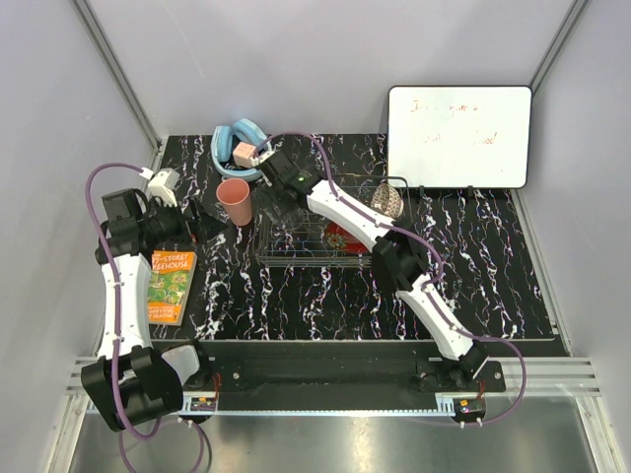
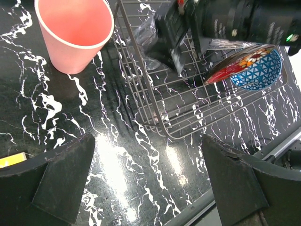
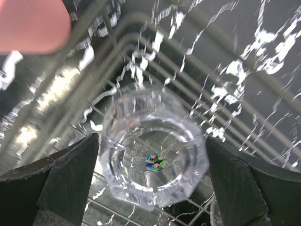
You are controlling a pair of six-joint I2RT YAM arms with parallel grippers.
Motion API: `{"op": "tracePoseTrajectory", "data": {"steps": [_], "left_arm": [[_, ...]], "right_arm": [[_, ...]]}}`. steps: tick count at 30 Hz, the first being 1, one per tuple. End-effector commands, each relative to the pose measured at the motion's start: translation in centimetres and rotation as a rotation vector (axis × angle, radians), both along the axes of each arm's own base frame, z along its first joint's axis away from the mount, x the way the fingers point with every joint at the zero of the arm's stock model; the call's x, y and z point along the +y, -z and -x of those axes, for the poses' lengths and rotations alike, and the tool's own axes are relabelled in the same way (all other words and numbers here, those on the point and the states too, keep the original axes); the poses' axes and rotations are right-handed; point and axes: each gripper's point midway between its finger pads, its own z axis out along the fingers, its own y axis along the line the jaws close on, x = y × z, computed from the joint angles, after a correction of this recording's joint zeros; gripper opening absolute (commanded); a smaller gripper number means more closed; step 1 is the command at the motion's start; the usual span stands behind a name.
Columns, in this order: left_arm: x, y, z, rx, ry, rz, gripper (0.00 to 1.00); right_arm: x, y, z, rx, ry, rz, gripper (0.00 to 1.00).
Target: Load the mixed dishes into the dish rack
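The salmon-pink cup [image 1: 234, 202] is upright and its opening is clear, so I will move my left gripper outward and down onto the side of the cup's rim away from the rack.
The silver wire dish rack [image 1: 296, 254] stands mid-table and shows in the left wrist view [image 2: 160, 108]. My right gripper [image 1: 281, 197] is over its left end, open. The clear glass tumbler [image 3: 155, 160] stands base-up on the rack wires between the fingers, the jaws at full width. The salmon-pink cup [image 1: 234, 202] stands upright on the table left of the rack [image 2: 75, 33]. My left gripper [image 1: 202, 222] is open and empty, low over the table near the cup and the rack's corner [image 2: 148, 183]. A blue patterned bowl [image 2: 258, 70] and a red floral bowl [image 2: 235, 66] lean inside the rack.
A pale textured bowl [image 1: 385, 202] stands at the rack's right end. A white framed whiteboard [image 1: 458, 136] is at the back right. A light-blue ring with a block [image 1: 240, 146] lies behind the cup. An orange book [image 1: 170, 286] lies at the left.
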Motion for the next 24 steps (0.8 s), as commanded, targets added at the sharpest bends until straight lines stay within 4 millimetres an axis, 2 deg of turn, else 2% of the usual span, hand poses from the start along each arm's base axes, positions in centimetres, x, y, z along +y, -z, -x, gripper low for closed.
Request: {"op": "tracePoseTrajectory", "data": {"steps": [1,2,8,9,13,14,16,17,18,19,20,21,23,24], "left_arm": [[0.9,-1.1,-1.3,-0.080,-0.026,-0.049,0.99],[1.0,-1.1,-1.4,-0.084,-0.028,-0.051,0.99],[1.6,-0.9,-3.2,-0.088,-0.047,-0.068,0.99],[1.5,-0.8,-3.6,-0.092,-0.047,-0.084,0.99],[1.4,-0.4,-5.8,-0.109,-0.065,-0.147,0.99],[1.4,0.4,-6.5,-0.088,-0.066,-0.157,0.99],[1.2,0.2,-8.1,-0.103,-0.089,-0.212,0.99],[1.3,1.0,-8.9,-0.084,-0.095,-0.223,0.99],[1.4,0.6,-9.9,-0.094,-0.123,-0.243,0.99],[1.8,0.3,-10.8,-0.111,-0.147,-0.248,0.99],[2.1,1.0,-11.7,-0.096,-0.160,-0.255,0.98],[2.6,0.2,-12.6,-0.100,-0.203,-0.251,0.97],[3.4,0.5,-13.9,-0.089,-0.238,-0.269,0.96],[3.7,-0.1,-14.4,-0.105,-0.248,-0.277,0.96]], "right_arm": [[-1.1,-1.9,0.7,-0.001,0.012,-0.002,1.00],[-1.2,-2.1,0.8,-0.001,0.012,-0.002,1.00],[-1.0,-5.7,1.5,-0.032,0.002,-0.059,1.00],[-1.0,-7.1,1.6,-0.050,0.003,-0.076,1.00],[-1.7,-10.1,2.4,-0.072,0.004,-0.092,1.00],[-1.9,-10.8,2.5,-0.077,0.006,-0.097,1.00],[-2.2,-12.9,3.4,-0.085,-0.009,-0.124,1.00],[-2.2,-13.1,4.1,-0.076,-0.022,-0.128,1.00],[-2.4,-15.2,4.8,-0.097,-0.034,-0.160,1.00],[-2.2,-16.0,5.5,-0.090,-0.029,-0.193,1.00],[-2.8,-17.4,6.3,-0.100,-0.031,-0.214,1.00],[-2.5,-18.4,6.9,-0.115,-0.042,-0.245,1.00],[-3.6,-20.3,8.6,-0.124,-0.060,-0.293,1.00],[-3.3,-21.5,8.9,-0.149,-0.068,-0.349,0.99]]}}
